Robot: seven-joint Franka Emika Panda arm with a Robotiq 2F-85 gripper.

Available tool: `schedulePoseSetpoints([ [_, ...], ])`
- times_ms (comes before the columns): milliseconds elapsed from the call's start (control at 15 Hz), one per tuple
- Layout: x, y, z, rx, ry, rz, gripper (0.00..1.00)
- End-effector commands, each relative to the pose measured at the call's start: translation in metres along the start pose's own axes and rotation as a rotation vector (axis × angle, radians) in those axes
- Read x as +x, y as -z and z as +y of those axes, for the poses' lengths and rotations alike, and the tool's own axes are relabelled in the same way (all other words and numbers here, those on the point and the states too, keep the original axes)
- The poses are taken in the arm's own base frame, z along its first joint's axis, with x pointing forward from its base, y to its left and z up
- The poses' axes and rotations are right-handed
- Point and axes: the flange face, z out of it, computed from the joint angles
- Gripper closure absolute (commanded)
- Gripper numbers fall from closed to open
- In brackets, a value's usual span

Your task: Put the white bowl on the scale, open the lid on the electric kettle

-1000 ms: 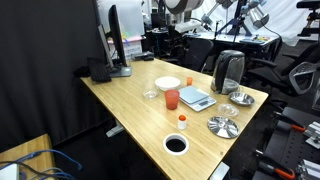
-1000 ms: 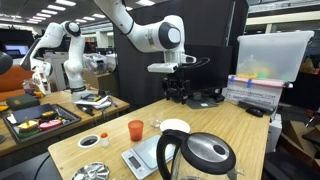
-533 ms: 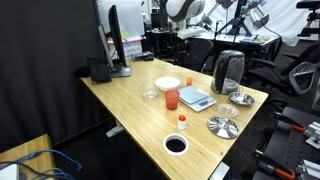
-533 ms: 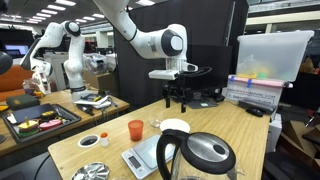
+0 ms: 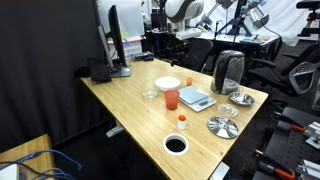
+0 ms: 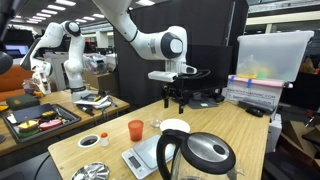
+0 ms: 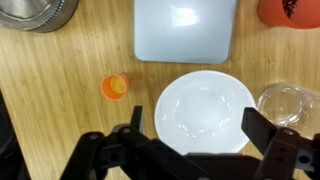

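Observation:
My gripper needs to go down and over to the white bowl's rim [image 7: 158,108] beside the small orange cup.
The white bowl [image 5: 167,83] [image 6: 175,126] [image 7: 204,110] sits on the wooden table beside the scale [image 5: 196,98] [image 6: 143,157] [image 7: 186,28]. The electric kettle [image 5: 230,71] [image 6: 200,155] stands at the table's right edge in exterior view 1 with its greyish lid [image 6: 209,152] down. My gripper [image 6: 177,102] [image 7: 196,122] hangs open and empty above the bowl, fingers on either side of it in the wrist view. In an exterior view the gripper [image 5: 181,47] is well above the table.
An orange cup [image 5: 171,99] [image 6: 135,130] [image 7: 290,10] and a clear plastic cup [image 7: 290,103] stand near the bowl. A ribbed metal plate [image 5: 222,126], a black-inside dish [image 5: 176,144] and a small orange-capped item [image 7: 115,87] lie on the table. Monitor [image 5: 118,40] at the back.
The gripper has come down a little toward the bowl over the last second. Nothing on the table has moved.

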Motion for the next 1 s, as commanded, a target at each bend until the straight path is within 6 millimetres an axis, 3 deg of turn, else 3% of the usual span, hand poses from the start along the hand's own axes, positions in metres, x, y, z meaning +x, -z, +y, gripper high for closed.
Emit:
schedulePoseSetpoints([
  [0, 0.022, -0.029, -0.009, 0.088, -0.041, -0.026, 0.00],
  [267, 0.045, -0.071, -0.007, 0.061, -0.082, -0.028, 0.00],
  [667, 0.069, -0.087, 0.004, 0.042, -0.125, -0.004, 0.00],
  [933, 0.076, -0.114, 0.012, 0.010, -0.166, -0.021, 0.00],
])
